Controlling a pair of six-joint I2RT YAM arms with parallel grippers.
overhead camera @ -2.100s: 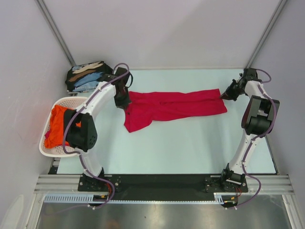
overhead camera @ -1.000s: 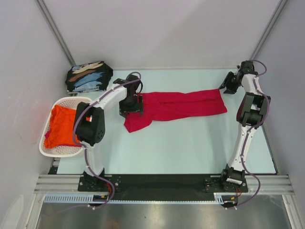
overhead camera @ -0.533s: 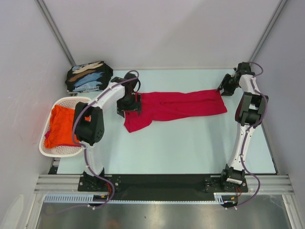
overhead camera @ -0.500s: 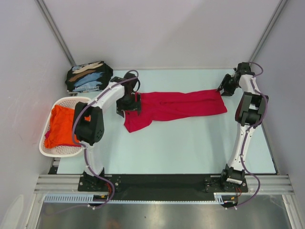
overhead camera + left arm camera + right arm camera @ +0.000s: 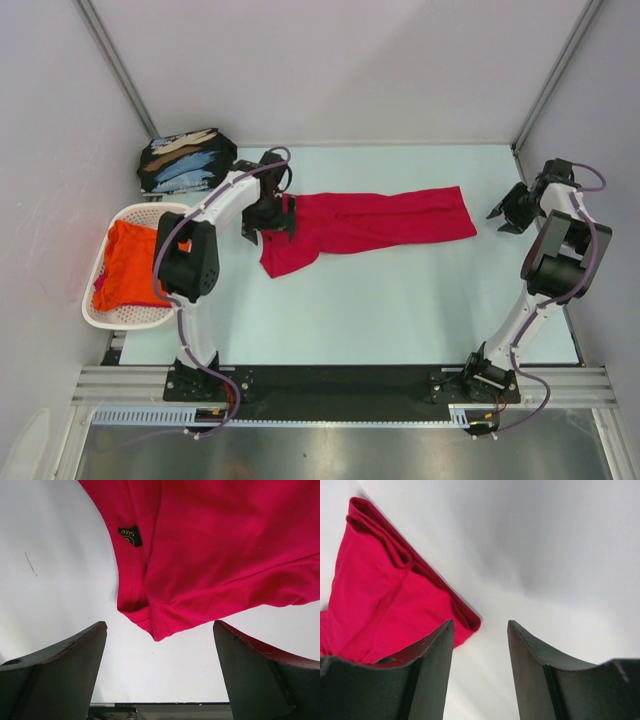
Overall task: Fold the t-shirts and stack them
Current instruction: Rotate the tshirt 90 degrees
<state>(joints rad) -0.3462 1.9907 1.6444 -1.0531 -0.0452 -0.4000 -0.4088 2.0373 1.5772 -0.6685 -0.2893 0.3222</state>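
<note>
The right gripper moves down and to the left in the top view onto the red T-shirt end's near corner (image 5: 472, 234) (image 5: 470, 624) next, since it sticks out toward the open fingers.
A crimson red t-shirt (image 5: 370, 222) lies stretched out in a long band across the far half of the table. My left gripper (image 5: 272, 214) hovers at the shirt's left end, jaws open wide. In the left wrist view the red cloth (image 5: 225, 545) and its black size tag (image 5: 130, 536) lie just ahead of the open gripper (image 5: 160, 672), with nothing between the fingers. My right gripper (image 5: 507, 210) is open, a short way right of the shirt's right end. The right wrist view shows that red end (image 5: 380, 590) ahead and left of the open gripper (image 5: 481, 650). An orange t-shirt (image 5: 125, 262) sits in the basket. Folded t-shirts (image 5: 185, 160) of various colours are stacked at the far left.
The white perforated basket (image 5: 152, 209) stands at the table's left edge, beside the left arm. Grey walls close in the table on the left, back and right. The right arm stands close to the right wall.
My right gripper has moved away from the red shirt's right corner toward the right wall. The left gripper has opened wider at the shirt's left end.
</note>
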